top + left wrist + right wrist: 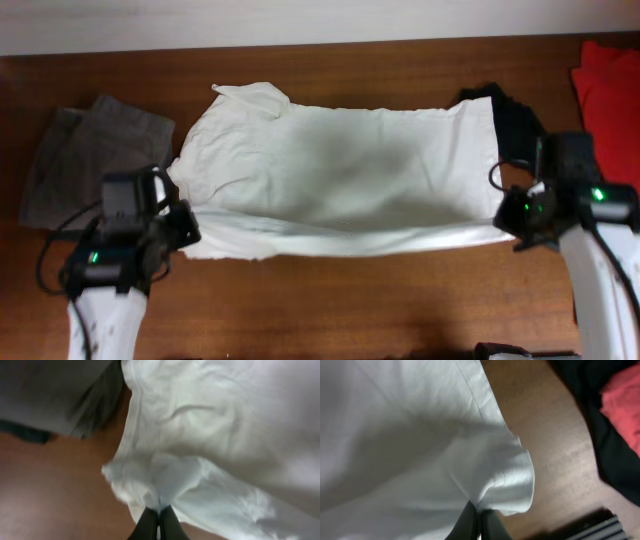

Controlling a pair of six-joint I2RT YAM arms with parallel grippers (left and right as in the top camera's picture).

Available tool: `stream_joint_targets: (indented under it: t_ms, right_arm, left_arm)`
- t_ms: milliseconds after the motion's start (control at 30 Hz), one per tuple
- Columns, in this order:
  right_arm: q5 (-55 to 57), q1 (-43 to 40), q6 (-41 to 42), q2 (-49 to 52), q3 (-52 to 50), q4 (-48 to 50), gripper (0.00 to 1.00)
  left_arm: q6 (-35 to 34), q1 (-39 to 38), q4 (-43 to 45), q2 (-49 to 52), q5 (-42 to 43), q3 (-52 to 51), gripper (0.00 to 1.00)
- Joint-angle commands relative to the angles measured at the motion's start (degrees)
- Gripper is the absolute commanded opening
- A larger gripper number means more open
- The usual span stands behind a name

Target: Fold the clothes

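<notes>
The white shirt's corner needs to go onto the shirt's edge by the black garment (482,397), which lies outward of the right gripper and below, so the robot's right gripper needs to move outward and down and release the corner there.
A white shirt (340,170) lies spread across the middle of the brown table, its near edge lifted and stretched between both grippers. My left gripper (186,228) is shut on the shirt's near left corner; in the left wrist view the black fingers (160,515) pinch bunched white cloth (200,450). My right gripper (508,222) is shut on the near right corner; in the right wrist view the fingers (479,519) pinch a fold of the white cloth (410,445).
A folded grey garment (85,155) lies at the left, next to the shirt. A black garment (510,115) lies at the shirt's right end, and a red one (610,85) at the far right edge. Bare table (350,300) runs along the front.
</notes>
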Motion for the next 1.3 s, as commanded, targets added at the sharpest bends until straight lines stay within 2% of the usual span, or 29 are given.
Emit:
stream_joint_targets:
  t_ms: [0,267,500,800,1100,1133,1167,1200,1267]
  right_arm:
    - [1.9,-0.3,-0.8,5.7,-0.3,2.8,0.04]
    - [2.0,-0.3,-2.8,18.7,-0.3,13.3,0.04]
    - [2.0,-0.3,-2.8,22.8,-0.3,21.1,0.05]
    - [1.9,-0.3,-2.8,23.3,-0.3,25.8,0.09]
    - [1.9,-0.3,-2.8,23.3,-0.3,27.6,0.13]
    - [1.9,-0.3,-2.8,23.3,-0.3,27.9,0.16]
    - [1.9,-0.2,-2.8,23.3,-0.3,28.1,0.21]
    - [1.9,-0.2,-2.8,23.3,-0.3,28.3,0.33]
    - [1.9,-0.2,-2.9,23.3,-0.3,28.4,0.47]
  left_arm:
    - [-0.8,0.2,4.7,6.3,-0.9,-0.9,0.00]
    - [-0.8,0.2,19.7,20.5,1.3,-0.9,0.00]
    - [-0.8,0.2,27.2,27.7,1.3,-0.9,0.01]
    - [-0.8,0.2,34.0,30.9,1.3,-0.9,0.01]
    - [-0.8,0.0,36.7,31.1,1.3,-0.9,0.01]
    - [-0.8,0.0,36.7,31.1,1.3,-0.9,0.04]
    - [-0.8,0.0,36.7,31.1,1.3,-0.9,0.15]
    - [-0.8,0.0,36.6,31.1,1.3,-0.9,0.31]
    - [-0.8,0.0,35.9,31.1,1.3,-0.9,0.49]
